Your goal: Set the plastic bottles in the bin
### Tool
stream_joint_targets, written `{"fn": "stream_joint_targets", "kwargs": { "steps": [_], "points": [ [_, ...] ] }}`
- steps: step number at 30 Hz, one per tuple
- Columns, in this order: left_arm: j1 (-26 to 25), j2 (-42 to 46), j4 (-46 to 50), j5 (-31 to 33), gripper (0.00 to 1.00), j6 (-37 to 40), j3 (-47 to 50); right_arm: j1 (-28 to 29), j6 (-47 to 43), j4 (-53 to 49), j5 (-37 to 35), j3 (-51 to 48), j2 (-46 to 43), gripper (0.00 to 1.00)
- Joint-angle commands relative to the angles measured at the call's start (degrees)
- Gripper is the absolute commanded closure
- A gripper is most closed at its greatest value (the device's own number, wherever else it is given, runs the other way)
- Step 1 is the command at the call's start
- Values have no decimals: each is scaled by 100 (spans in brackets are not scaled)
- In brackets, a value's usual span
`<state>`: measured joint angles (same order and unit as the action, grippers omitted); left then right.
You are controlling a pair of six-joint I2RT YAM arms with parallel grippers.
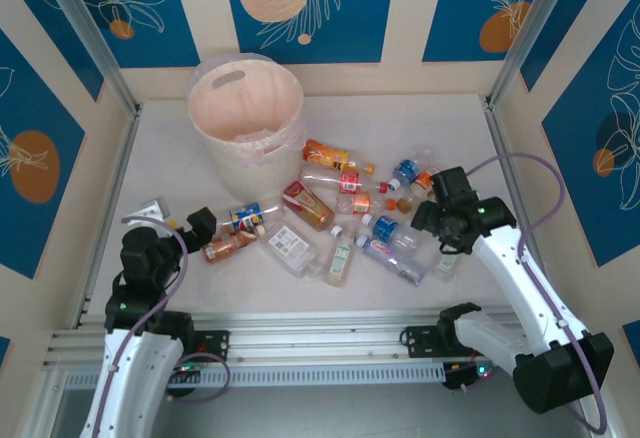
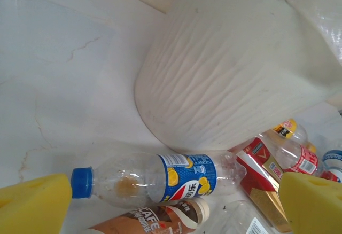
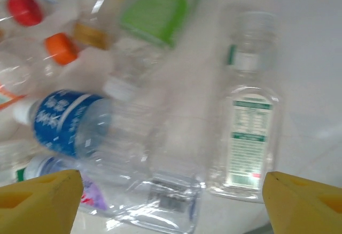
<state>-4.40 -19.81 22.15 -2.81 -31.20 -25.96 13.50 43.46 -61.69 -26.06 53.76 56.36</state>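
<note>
The green-and-white labelled bottle lies nearer one open finger. Next, my right gripper shifts sideways over its clear body [image 1: 446,264] [image 3: 247,140] and lowers to close.
Several plastic bottles lie scattered mid-table in front of the bin [image 1: 245,118]. My left gripper [image 1: 197,224] is open and raised at the pile's left end. Its yellow pads [image 2: 35,204] frame a blue-labelled, blue-capped bottle [image 2: 160,178] without touching it, and a brown coffee bottle [image 2: 155,220] lies just below. The bin's ribbed wall [image 2: 230,68] rises right behind. My right gripper [image 1: 440,223] hovers open over the pile's right end. Between its yellow fingers [image 3: 40,202] lie a clear crumpled bottle [image 3: 155,164], a blue-labelled one [image 3: 69,122] and a green-and-white labelled one [image 3: 248,132].
More bottles with red, orange and green labels lie between the two grippers [image 1: 320,203]. A red-and-gold bottle [image 2: 264,178] lies by the bin's foot. Metal posts and patterned walls fence the table [image 1: 170,168] on three sides; the rail [image 1: 320,333] runs along the near edge.
</note>
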Motion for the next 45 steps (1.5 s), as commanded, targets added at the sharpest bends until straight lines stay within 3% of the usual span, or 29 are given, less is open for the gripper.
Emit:
{"fn": "stream_joint_targets", "kwargs": {
  "steps": [1,8,13,18,26,32,39,45],
  "points": [
    [-42,30,44,-220,1,-15,-292,-496,309,-429,184,-62,-53,15],
    [-43,39,73,-273,1,147,-441,-1765,482,-116,723,-581,-159,13],
    [-43,44,70,-217,1,138,-496,-2101,390,225,1088,-931,-72,12],
    [-43,36,137,-114,0,114,-542,-2171,227,614,1429,-1028,383,9],
    [-43,66,186,-36,0,31,-576,-2180,162,967,1411,-1126,998,4],
    [-41,135,217,17,0,36,-578,-2176,177,1245,1405,-1274,1363,11],
    [-43,153,334,154,1,-14,-546,-2168,215,1593,1451,-1459,1734,12],
    [-47,140,372,276,1,-103,-516,-2142,219,1809,1399,-1539,1943,22]
  ]
}}
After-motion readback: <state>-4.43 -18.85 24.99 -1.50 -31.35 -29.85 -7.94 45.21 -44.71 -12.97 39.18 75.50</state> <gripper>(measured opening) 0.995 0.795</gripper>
